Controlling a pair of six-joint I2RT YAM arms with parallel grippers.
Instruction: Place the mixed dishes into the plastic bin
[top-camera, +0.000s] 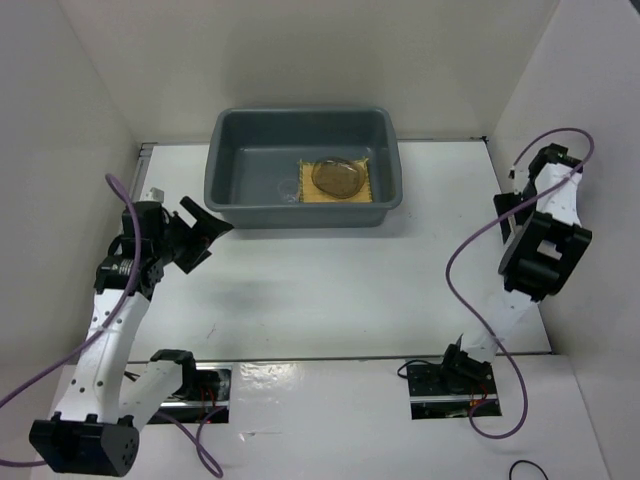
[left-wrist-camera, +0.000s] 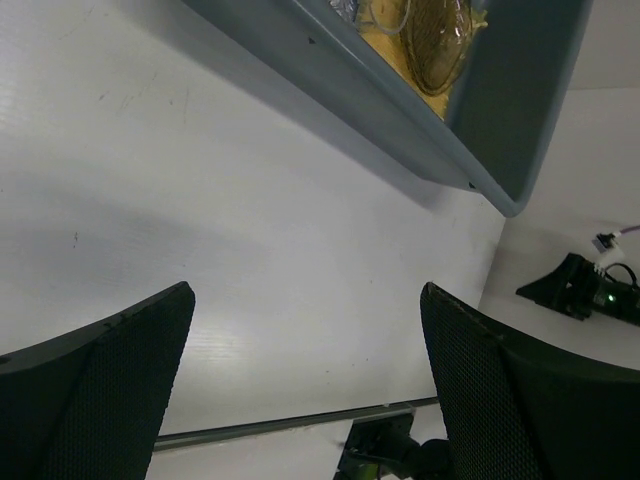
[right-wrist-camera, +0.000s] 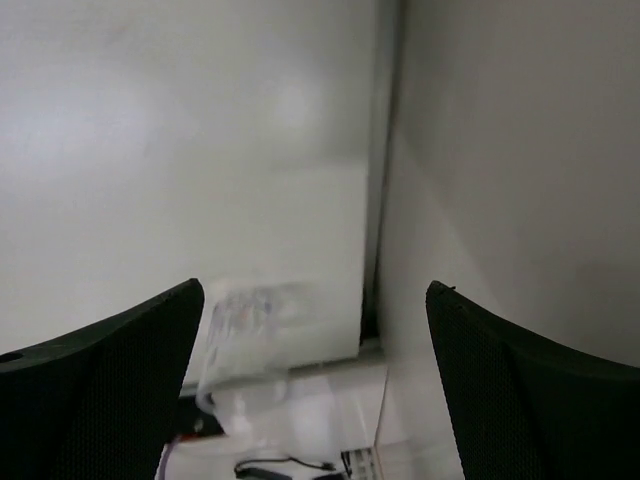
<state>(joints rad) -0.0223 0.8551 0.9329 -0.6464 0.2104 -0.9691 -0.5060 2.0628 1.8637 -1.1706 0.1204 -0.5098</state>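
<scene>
My right gripper draws back and down onto the shape's edge (right-wrist-camera: 279, 380) near the table's corner next. The translucent shape lies below and back toward my base.
The grey plastic bin (top-camera: 225, 160) stands at the back middle of the table. In it lies the yellow woven mat (top-camera: 372, 187) with a brownish round plate (top-camera: 337, 177) on top, and a clear glass cup (top-camera: 288, 190) stands to the mat's left. My left gripper (top-camera: 210, 228) is open and empty just off the bin's front left corner. The left wrist view shows the bin wall (left-wrist-camera: 400, 110), the mat (left-wrist-camera: 385, 40) and the plate (left-wrist-camera: 435, 45) beyond my open left gripper (left-wrist-camera: 307, 290). My right gripper (top-camera: 503, 215) is open by the right wall, and it also shows in the right wrist view (right-wrist-camera: 315, 287).
White walls close in the table on the left, back and right. In the right wrist view a blurred translucent shape (right-wrist-camera: 250, 315) lies low between the fingers; I cannot tell what it is. The right arm's base (left-wrist-camera: 590, 290) shows at the near edge.
</scene>
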